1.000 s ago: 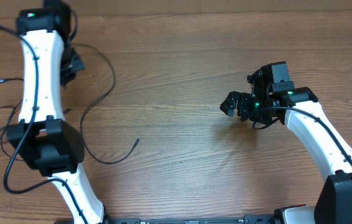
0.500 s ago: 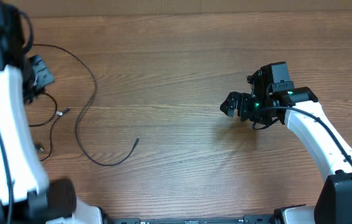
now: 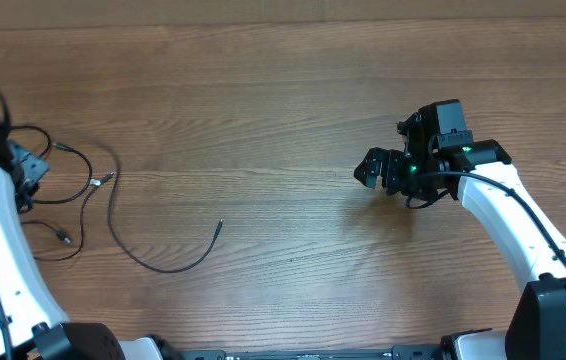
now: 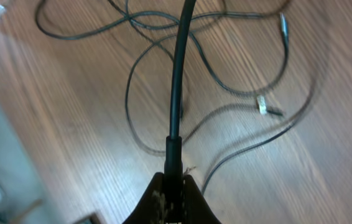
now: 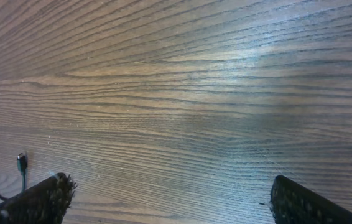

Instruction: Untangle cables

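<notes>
The tabletop lies below my left gripper, which should go down and to the left in the overhead view and release the cable beside the loops it crosses.
Several thin black cables lie in loose loops at the table's left, and one long strand curves out to a free end. My left gripper sits at the far left edge, shut on one black cable that runs straight out from its jaws over the other loops. Small silvery plugs lie on the wood beneath. My right gripper stands open over bare wood right of centre, with nothing between its fingers. A cable end shows at the left edge of the right wrist view.
The wooden table stretches between the two arms. The right arm's own thick wire runs along its white link. The table's left edge lies close to the left gripper.
The left arm has swung left and toward the near side, dragging the held cable and its loops leftward; the long strand's curve has shifted left. The right arm has not moved.
</notes>
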### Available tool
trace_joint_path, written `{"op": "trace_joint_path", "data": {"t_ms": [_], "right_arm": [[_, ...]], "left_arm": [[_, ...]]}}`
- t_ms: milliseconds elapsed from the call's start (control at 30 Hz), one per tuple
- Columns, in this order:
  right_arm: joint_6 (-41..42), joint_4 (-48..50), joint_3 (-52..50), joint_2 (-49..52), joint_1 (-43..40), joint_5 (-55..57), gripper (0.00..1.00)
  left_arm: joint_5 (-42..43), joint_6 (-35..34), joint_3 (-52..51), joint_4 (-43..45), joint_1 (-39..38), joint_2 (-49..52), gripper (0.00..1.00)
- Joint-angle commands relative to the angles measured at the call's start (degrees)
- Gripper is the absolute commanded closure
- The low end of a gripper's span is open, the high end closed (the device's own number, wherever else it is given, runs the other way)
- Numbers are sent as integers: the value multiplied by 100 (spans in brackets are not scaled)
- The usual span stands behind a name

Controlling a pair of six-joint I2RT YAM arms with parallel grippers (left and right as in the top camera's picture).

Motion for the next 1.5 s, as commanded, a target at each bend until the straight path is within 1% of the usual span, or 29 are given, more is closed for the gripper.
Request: {"op": "trace_joint_path", "data": {"t_ms": [0, 67, 133, 233, 333, 367, 400, 433, 533, 600, 733, 867, 967, 1133, 1267, 1367, 1467], "right_arm": [[2, 17, 107, -26, -2, 57, 0], [2, 17, 107, -26, -2, 57, 0], [0, 26, 107, -26, -2, 57, 0], [2, 37, 107, -26, -2, 57, 0], [2, 35, 107, -26, -2, 57, 0], [2, 35, 107, -26, -2, 57, 0], [2, 35, 107, -26, -2, 57, 0], [2, 35, 107, -26, -2, 57, 0], [2, 39, 107, -26, -2, 57, 0], [2, 42, 107, -26, -2, 57, 0], [2, 37, 107, -26, -2, 57, 0], [2, 39, 107, -26, -2, 57, 0], [2, 37, 107, -26, -2, 57, 0], [2, 35, 107, -26, -2, 57, 0], [2, 42, 107, -26, -2, 59, 0], [2, 39, 107, -26, -2, 57, 0], [2, 44, 107, -26, -2, 57, 0]], "left_arm": [[385, -192, -511, 479, 682, 50, 96], [367, -350, -737, 767, 1176, 175, 96], [382, -442, -800, 887, 1491, 313, 96], [732, -422, -802, 994, 1784, 542, 96], [1032, -413, -802, 990, 1851, 734, 95], [1215, -389, -802, 992, 1851, 787, 80], [1541, -271, -802, 1014, 1814, 833, 54], [1829, -70, -802, 1075, 1768, 846, 48], [2715, 848, -802, 1386, 1552, 846, 42], [3064, 1318, -802, 1528, 1320, 846, 41], [3244, 1888, -802, 1617, 708, 846, 41], [3224, 2350, -807, 1567, -232, 848, 42], [3119, 2671, -855, 1478, -1034, 850, 39], [2573, 2640, -1143, 1432, -2111, 885, 35], [2524, 2430, -1565, 1508, -2715, 909, 35], [2406, 2310, -1974, 1720, -3171, 922, 35], [2367, 2267, -2382, 2122, -3595, 922, 35]]}}
